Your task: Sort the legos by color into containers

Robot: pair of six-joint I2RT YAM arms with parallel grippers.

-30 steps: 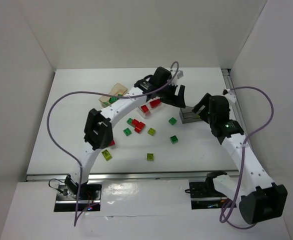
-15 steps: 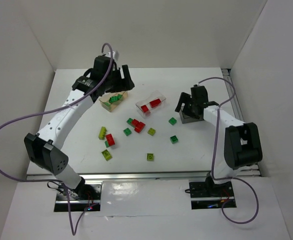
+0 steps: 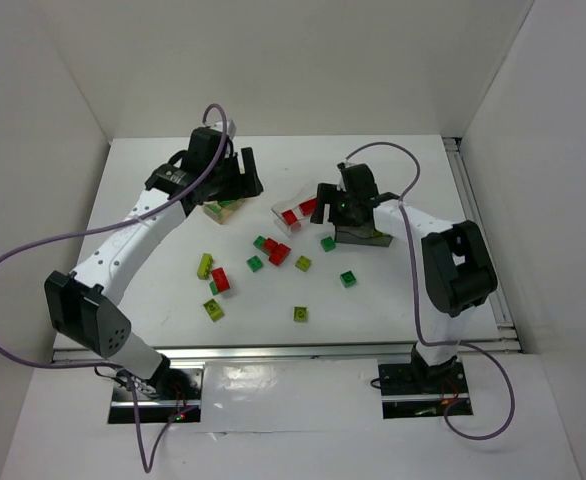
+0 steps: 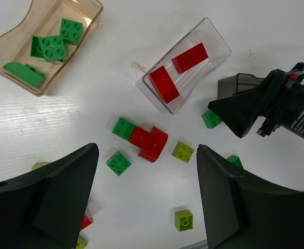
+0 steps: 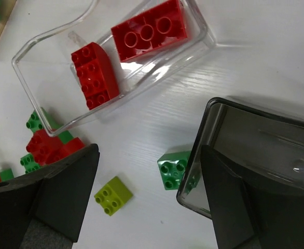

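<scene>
My right gripper pulls back and moves down next, since the green brick lies below and toward my base. Its fingers are free to straddle the brick clear of the grey tray.
My left gripper [image 3: 235,182] is open and empty, high over the tan tray [image 3: 221,209], which holds dark green bricks [image 4: 52,45]. The clear tray [image 3: 301,210] holds two red bricks [image 5: 147,30]. My right gripper [image 3: 325,206] is open and empty, between the clear tray and the smoky grey tray [image 3: 365,237]. In the right wrist view its jaws [image 5: 149,207] straddle a dark green brick [image 5: 174,169] touching the grey tray's edge [image 5: 256,140]. A yellow-green brick [image 5: 113,195] lies beside it. Loose bricks lie mid-table, including a joined red and green cluster [image 4: 144,139].
More loose bricks lie toward the near edge: a red one [image 3: 220,279], yellow-green ones [image 3: 213,310] [image 3: 300,314] and a green one [image 3: 348,279]. White walls enclose the table on three sides. Purple cables loop over both arms.
My right gripper has swung left from over the grey tray toward the clear tray. The grey tray and the green brick beside it sit slightly further left. My left gripper has moved from near the clear tray to over the tan tray.
</scene>
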